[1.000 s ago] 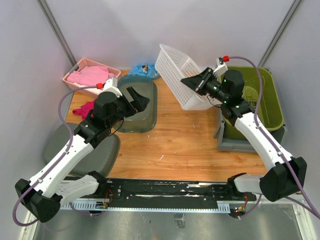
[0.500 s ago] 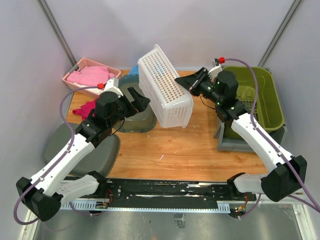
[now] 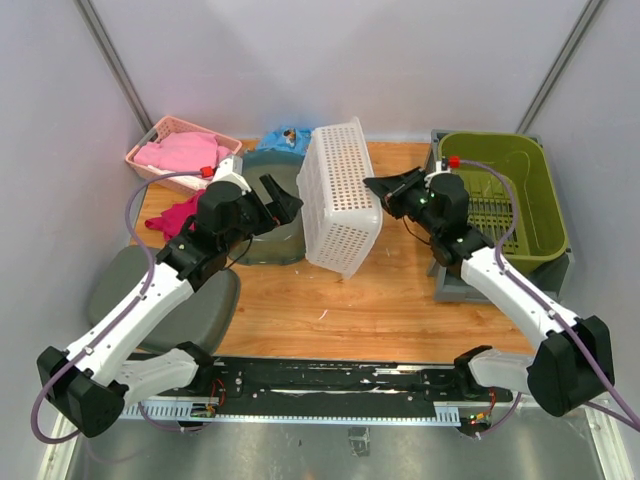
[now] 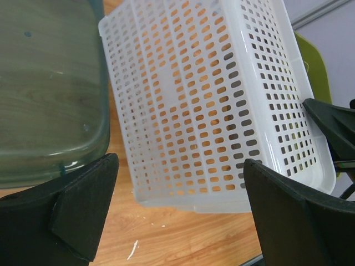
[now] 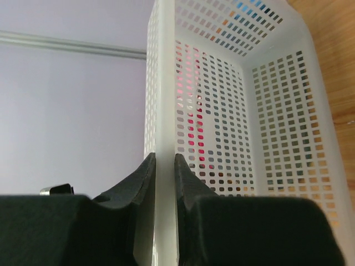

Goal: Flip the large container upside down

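My right gripper is holding the basket's rim, and the basket's opening faces sideways. It should next move down, back and toward the crate (image 3: 452, 284), and let go of the rim above the bare table below it.
The large light grey crate (image 3: 452, 284) sits at the right edge of the table, mostly hidden under the olive-green bin (image 3: 505, 200) resting in it; neither gripper touches it. My right gripper (image 3: 375, 187) is shut on the rim of the white mesh basket (image 3: 340, 195), which stands tipped on its side at the table's middle. In the right wrist view the jaws (image 5: 165, 158) pinch the basket's rim (image 5: 165, 83). My left gripper (image 3: 280, 200) is open and empty, left of the basket. In the left wrist view (image 4: 180, 166) it faces the basket's underside (image 4: 211, 100).
A dark grey-green tray (image 3: 270, 235) lies under my left gripper and also shows in the left wrist view (image 4: 44, 100). A pink basket with pink cloth (image 3: 175, 150), a blue cloth (image 3: 285, 138) and a magenta cloth (image 3: 170, 215) lie at the back left. A grey rounded pad (image 3: 160, 300) overhangs the left edge.
My right gripper has swung the white mesh basket from the back right to the table's middle, tipping it onto its side. The left arm has barely moved.
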`<state>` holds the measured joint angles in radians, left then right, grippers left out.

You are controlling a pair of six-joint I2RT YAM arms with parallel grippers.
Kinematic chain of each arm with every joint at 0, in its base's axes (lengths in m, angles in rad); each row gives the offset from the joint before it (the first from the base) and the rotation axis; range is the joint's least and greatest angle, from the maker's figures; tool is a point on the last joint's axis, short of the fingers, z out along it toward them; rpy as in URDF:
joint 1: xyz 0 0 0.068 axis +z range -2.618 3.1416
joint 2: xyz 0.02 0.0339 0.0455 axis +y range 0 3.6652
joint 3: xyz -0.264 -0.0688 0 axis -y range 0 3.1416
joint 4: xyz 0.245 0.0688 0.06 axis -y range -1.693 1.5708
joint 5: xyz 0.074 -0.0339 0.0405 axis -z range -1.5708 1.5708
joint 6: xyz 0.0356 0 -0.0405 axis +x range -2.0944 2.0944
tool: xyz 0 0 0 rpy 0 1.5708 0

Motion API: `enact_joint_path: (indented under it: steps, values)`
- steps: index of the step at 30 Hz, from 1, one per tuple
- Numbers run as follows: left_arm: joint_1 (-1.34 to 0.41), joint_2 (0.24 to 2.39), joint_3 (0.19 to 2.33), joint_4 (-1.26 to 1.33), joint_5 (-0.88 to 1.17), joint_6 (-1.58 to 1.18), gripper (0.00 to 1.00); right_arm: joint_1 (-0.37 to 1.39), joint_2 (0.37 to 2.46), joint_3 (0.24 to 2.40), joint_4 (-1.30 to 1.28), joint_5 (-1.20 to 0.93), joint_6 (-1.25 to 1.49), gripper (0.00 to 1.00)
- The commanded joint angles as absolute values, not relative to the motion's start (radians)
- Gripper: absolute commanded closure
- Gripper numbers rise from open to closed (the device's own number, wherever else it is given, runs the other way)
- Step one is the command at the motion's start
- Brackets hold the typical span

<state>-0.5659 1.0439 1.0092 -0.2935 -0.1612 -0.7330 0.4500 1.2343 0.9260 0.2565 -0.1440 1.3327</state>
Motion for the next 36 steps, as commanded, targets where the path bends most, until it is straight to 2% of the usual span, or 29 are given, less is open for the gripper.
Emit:
enact_joint_path:
  steps: [1, 8, 15, 18, 25, 30, 36]
  values:
    - [-0.566, 1.053, 1.026, -0.281, -0.158, -0.71, 0.01, 0.389, 1.18, 0.874, 0.253, -0.098, 1.444, 1.0]
    - [-0.566, 1.081, 1.035, -0.27, -0.145, -0.697, 0.01, 0.293, 1.116, 0.724, 0.235, -0.169, 1.495, 0.99]
    - [-0.566, 1.111, 1.052, -0.267, -0.124, -0.678, 0.01, 0.271, 0.974, 0.659, 0.031, -0.176, 1.314, 0.99]
    - [-0.566, 1.121, 1.054, -0.263, -0.122, -0.671, 0.01, 0.273, 0.88, 0.647, -0.123, -0.201, 1.167, 0.88]
    - [-0.566, 1.178, 1.075, -0.243, -0.095, -0.662, 0.01, 0.31, 0.725, 0.6, -0.44, -0.169, 0.904, 0.43]
    - [-0.566, 1.21, 1.081, -0.224, -0.068, -0.668, 0.01, 0.324, 0.699, 0.631, -0.599, -0.108, 0.794, 0.39]
    - [-0.566, 1.232, 1.08, -0.23, -0.036, -0.665, 0.01, 0.331, 0.702, 0.708, -0.621, -0.095, 0.625, 0.38]
